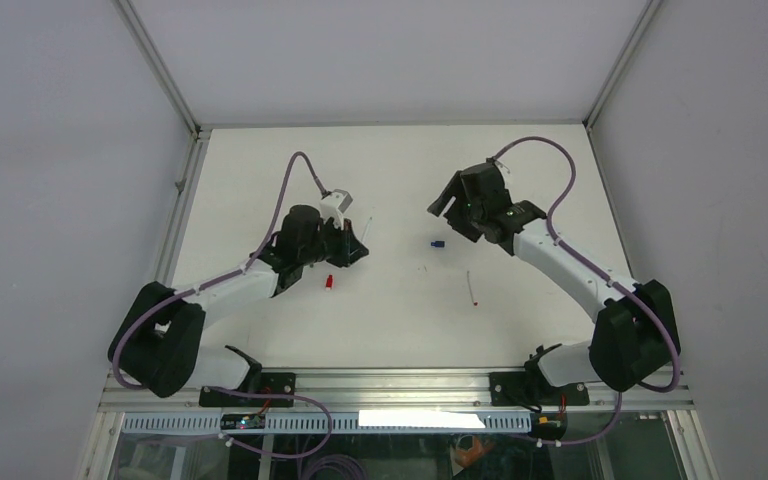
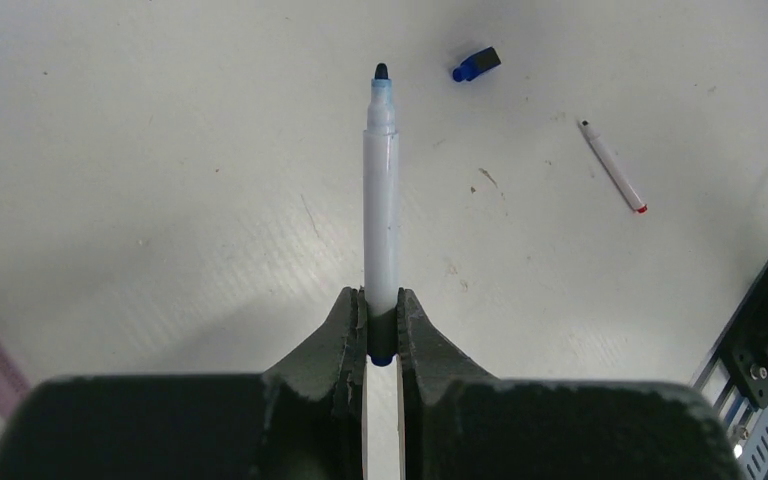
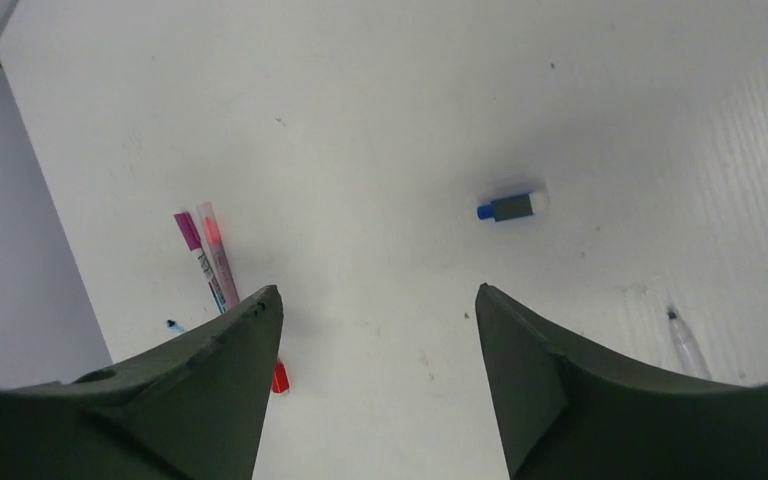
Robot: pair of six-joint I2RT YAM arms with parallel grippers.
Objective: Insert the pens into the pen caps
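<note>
I need to turn my right gripper and move it down to the blue cap, which lies below it and crosswise to the open fingers. I should close once the fingers are on both sides of its black middle (image 1: 438, 244) (image 3: 512, 207).
My left gripper (image 2: 382, 310) is shut on the back end of a white pen (image 2: 381, 200) whose uncapped blue tip points away from it over the table. Beyond that tip a blue pen cap (image 2: 476, 65) lies on the table. My right gripper (image 3: 378, 290) stands open and empty above the table, with the blue cap (image 3: 508, 206) ahead of it and apart from both fingers. A red cap (image 1: 329, 282) lies just in front of the left gripper (image 1: 345, 245). A white pen with a red end (image 1: 472, 287) lies to the right of the table's middle.
A pink pen (image 3: 218, 250) and a magenta pen (image 3: 196, 258) lie side by side near the left arm, seen in the right wrist view and partly in the left wrist view. The white table (image 1: 400, 320) ends in metal rails at the left (image 1: 182, 200) and front (image 1: 390, 380).
</note>
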